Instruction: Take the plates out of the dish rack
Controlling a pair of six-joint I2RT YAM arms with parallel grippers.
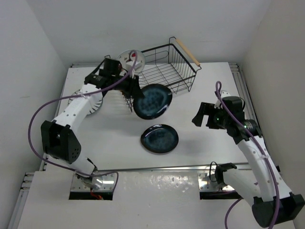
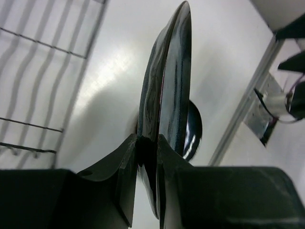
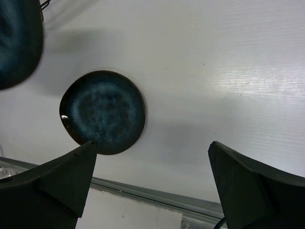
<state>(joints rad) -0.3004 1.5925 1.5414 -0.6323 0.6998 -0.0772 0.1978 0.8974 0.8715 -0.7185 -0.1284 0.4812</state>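
Observation:
A matching dark blue plate point(image 2: 191, 131) lies flat nearer my base, so the held plate goes back and down onto it next with my left gripper.
My left gripper point(image 1: 135, 93) is shut on the rim of a glossy dark blue plate point(image 1: 152, 101) and holds it tilted in the air in front of the dish rack point(image 1: 183, 71). In the left wrist view the gripper point(image 2: 147, 143) pinches this plate point(image 2: 167, 86) edge-on. A second dark blue plate point(image 1: 159, 138) lies flat on the table below; it also shows in the right wrist view point(image 3: 102, 112). A white plate with red motifs point(image 1: 129, 58) stands at the rack's left end. My right gripper point(image 1: 202, 114) is open and empty above the table, right of the flat plate.
A striped plate point(image 1: 96, 106) lies on the table at the left, partly under my left arm. The rack's wire floor point(image 2: 28, 95) is behind the held plate. A metal rail point(image 3: 143, 193) runs along the table's near edge.

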